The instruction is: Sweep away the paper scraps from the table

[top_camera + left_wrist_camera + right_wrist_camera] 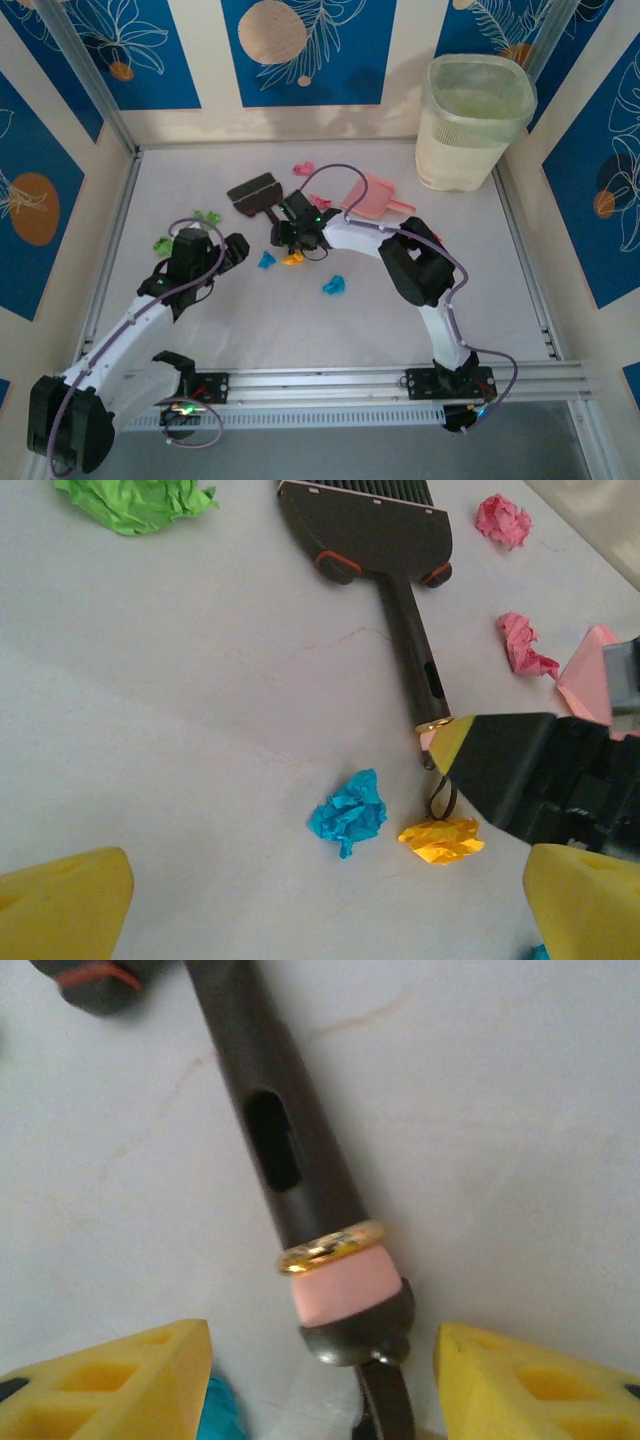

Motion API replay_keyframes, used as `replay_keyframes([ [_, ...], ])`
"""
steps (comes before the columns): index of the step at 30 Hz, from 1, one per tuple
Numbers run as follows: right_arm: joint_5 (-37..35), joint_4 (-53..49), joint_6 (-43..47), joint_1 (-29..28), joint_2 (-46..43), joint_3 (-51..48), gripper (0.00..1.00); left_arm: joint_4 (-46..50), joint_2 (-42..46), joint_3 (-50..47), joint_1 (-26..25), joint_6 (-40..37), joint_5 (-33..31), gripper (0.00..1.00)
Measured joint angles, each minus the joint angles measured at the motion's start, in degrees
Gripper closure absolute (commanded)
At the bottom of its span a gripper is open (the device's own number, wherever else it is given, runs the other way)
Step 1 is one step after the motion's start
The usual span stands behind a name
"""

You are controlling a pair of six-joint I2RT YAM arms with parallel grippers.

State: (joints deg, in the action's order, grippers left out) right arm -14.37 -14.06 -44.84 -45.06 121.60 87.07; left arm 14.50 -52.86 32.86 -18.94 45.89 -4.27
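My fingers are only at the collared end of the brush handle, so my right gripper will next move outward along the handle to the stretch by the head [270, 214] [238, 1035] and close.
Small crumpled paper scraps lie mid-table: pink [302, 168], green [207, 216], cyan [266, 260], orange [293, 258] and a second cyan one [333, 285]. The dark brush [255, 192] lies flat on the table [400, 320]. My right gripper [325, 1380] is open, its yellow fingers standing either side of the brush handle's pink-collared end [345, 1290] with a gap on both sides. Open and empty, my left gripper [325, 900] hovers over a cyan scrap [348, 812] and an orange scrap [440, 840].
The pink dustpan [372, 196] lies just right of the right gripper [285, 228]. A pale translucent bin [472, 120] stands in the far right corner. Aluminium rails and cream walls edge the table. Another green scrap [160, 243] sits left of the left gripper [238, 252].
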Motion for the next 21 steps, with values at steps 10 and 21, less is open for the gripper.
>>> replay_keyframes([
  [10, 0.52, -8.50, 10.64, 0.85, 5.40, 18.69, 0.35, 0.04, 3.98, -1.11, 0.00, -0.20, -2.49, 0.00],
  [21, 3.76, -24.20, 21.22, 4.52, 22.77, 43.78, 0.41, -0.11, 4.70, -2.51, 0.00, 0.24, -2.62, 0.00],
])
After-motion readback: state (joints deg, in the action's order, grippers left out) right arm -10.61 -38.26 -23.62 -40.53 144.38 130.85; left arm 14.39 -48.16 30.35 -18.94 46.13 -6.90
